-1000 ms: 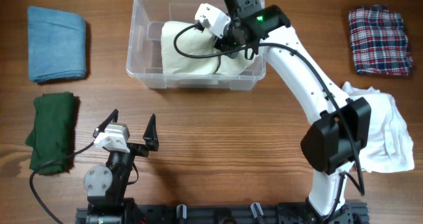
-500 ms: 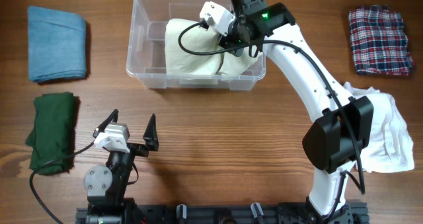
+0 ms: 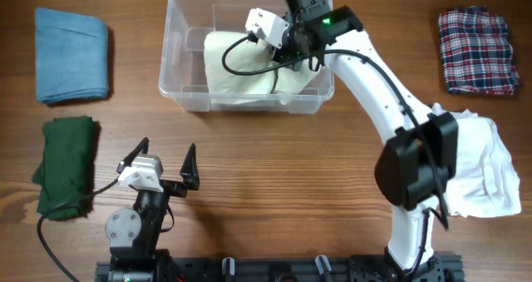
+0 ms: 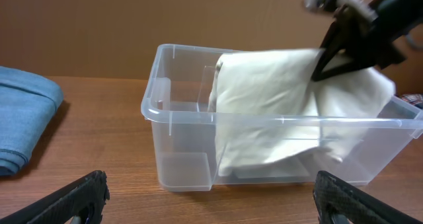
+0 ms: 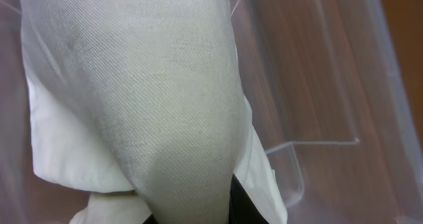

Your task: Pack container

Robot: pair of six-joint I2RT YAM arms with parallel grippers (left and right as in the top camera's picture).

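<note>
The right gripper moves the cream cloth [image 3: 241,70] outward from the bin's near side toward its far side next, since space lies behind it, then releases.
The container [image 3: 179,57] is a clear plastic bin at the back centre of the table, also in the left wrist view [image 4: 178,128] and the right wrist view [image 5: 330,118]. A cream cloth [image 3: 241,70] lies in its right part, partly raised, also seen in the left wrist view [image 4: 264,118] and the right wrist view [image 5: 158,92]. My right gripper [image 3: 287,53] is inside the bin, shut on the cream cloth; its fingers are mostly hidden by the cloth. My left gripper [image 3: 162,165] is open and empty near the front edge, well short of the bin [image 4: 211,201].
A folded blue cloth [image 3: 71,53] lies at the back left, a dark green cloth [image 3: 66,165] at the front left. A plaid cloth [image 3: 478,49] lies at the back right, a white cloth [image 3: 482,170] at the right under the right arm.
My right gripper shifted slightly right, then back left inside the bin, dragging the cream cloth with it. The left arm has not moved.
</note>
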